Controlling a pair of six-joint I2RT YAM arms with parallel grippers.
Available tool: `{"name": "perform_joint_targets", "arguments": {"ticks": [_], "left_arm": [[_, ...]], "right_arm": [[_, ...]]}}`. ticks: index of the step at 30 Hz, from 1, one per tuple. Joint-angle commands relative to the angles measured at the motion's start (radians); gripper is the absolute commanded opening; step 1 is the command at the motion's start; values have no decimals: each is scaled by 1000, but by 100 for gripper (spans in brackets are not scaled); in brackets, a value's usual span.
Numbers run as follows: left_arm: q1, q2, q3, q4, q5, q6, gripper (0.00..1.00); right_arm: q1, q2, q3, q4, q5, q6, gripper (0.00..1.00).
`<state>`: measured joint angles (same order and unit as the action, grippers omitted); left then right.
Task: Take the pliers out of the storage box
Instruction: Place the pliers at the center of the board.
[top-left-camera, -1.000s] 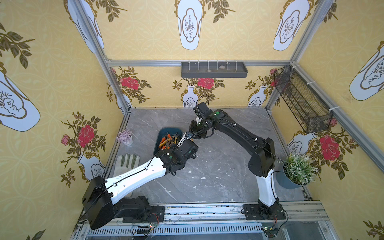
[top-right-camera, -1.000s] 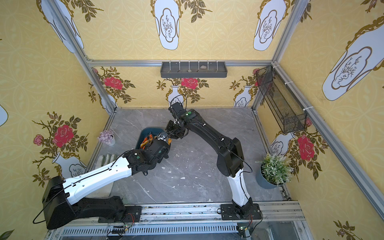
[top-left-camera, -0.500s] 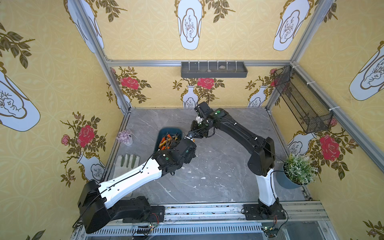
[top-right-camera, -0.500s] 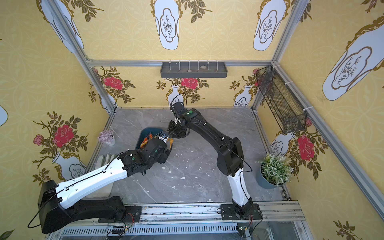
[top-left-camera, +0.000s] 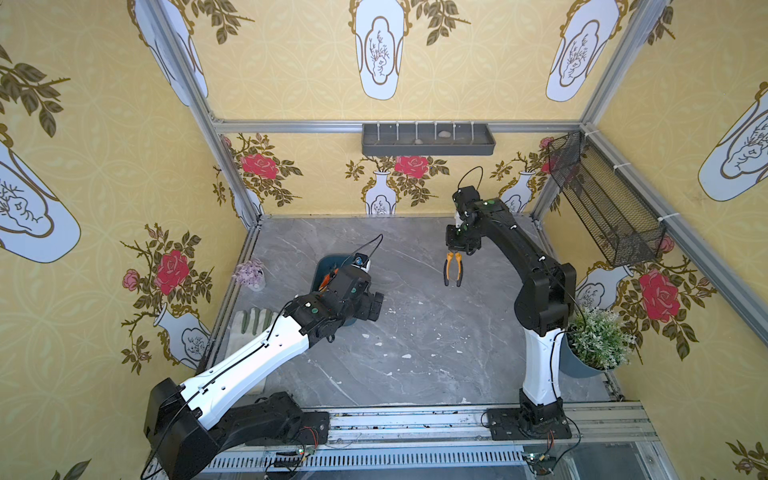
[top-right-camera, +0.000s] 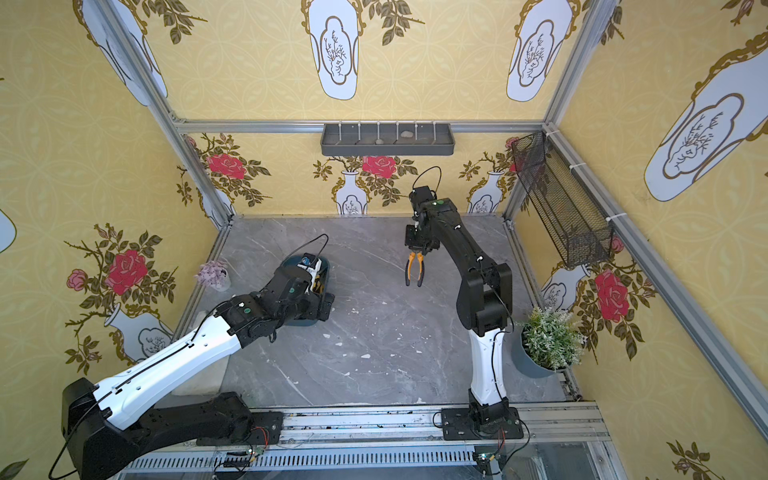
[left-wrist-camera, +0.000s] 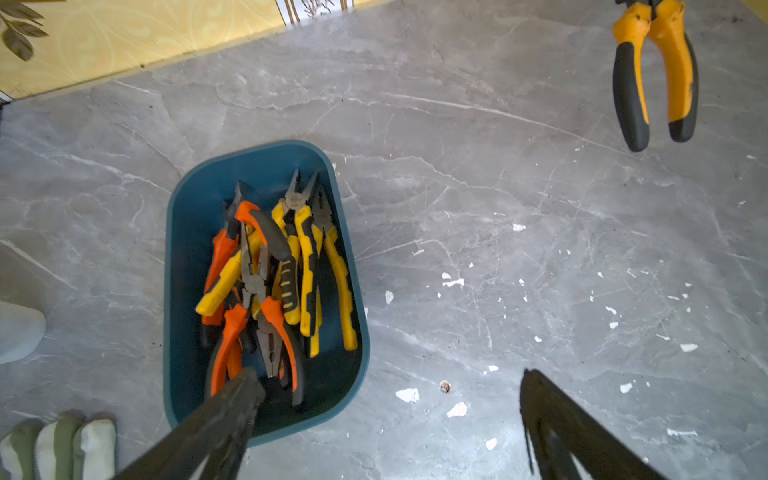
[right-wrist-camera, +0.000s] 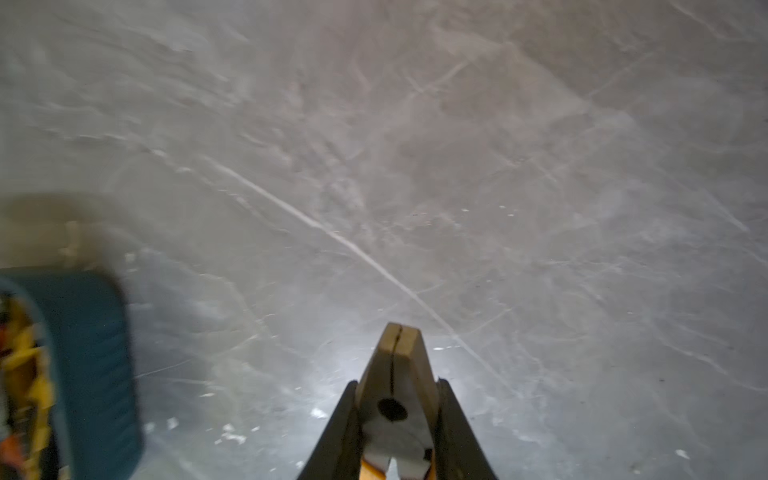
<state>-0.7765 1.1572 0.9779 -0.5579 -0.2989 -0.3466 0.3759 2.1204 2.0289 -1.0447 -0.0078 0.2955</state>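
Bare floor lies below my right gripper toward the wire-mesh basket's side, so it next needs to move down on that side, then release the pliers' metal head.
The storage box (left-wrist-camera: 187, 232) is a teal tub on the grey marble floor at the left; in both top views my left wrist covers most of it (top-left-camera: 328, 262) (top-right-camera: 291, 264). Several orange-and-black and yellow-and-black pliers (left-wrist-camera: 270, 270) lie heaped inside. My left gripper (left-wrist-camera: 388, 380) hangs open above the box's near end, one finger (left-wrist-camera: 245, 395) over the box and the other over bare floor, holding nothing. My right gripper (top-left-camera: 455, 251) (right-wrist-camera: 397, 383) is shut on the metal head of one orange-and-black pair (top-left-camera: 453, 269) (top-right-camera: 414, 270) (left-wrist-camera: 652, 75). That pair is held roughly flat above the floor, handles toward the front, well right of the box.
A small purple flower pot (top-left-camera: 249, 274) and work gloves (top-left-camera: 253, 322) lie by the left wall. A potted plant (top-left-camera: 596, 340) stands at the right. A grey divided tray (top-left-camera: 428, 139) hangs on the back wall and a wire-mesh basket (top-left-camera: 602, 199) on the right wall.
Both grippers were together at the box. My left gripper has opened and drawn back over the box. The right arm has swung away to the right with the pliers.
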Motion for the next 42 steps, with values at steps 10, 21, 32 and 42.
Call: {"name": "perform_joint_targets", "arguments": {"ticks": [10,21,32,42], "left_arm": [[20,28,-87,56,86,-10,99],[37,87,-112,126,134,11,99],[46,104,-109,135,160,10,99],[46,105,-103,126,160,7,99]], "right_arm": [[-92,208,77,43,74,-140,0],[-126,297,127,52,114,-179,2],[-176,353,152,51,192,-177,6],[-205,361,172,62,123,-174,15]]}}
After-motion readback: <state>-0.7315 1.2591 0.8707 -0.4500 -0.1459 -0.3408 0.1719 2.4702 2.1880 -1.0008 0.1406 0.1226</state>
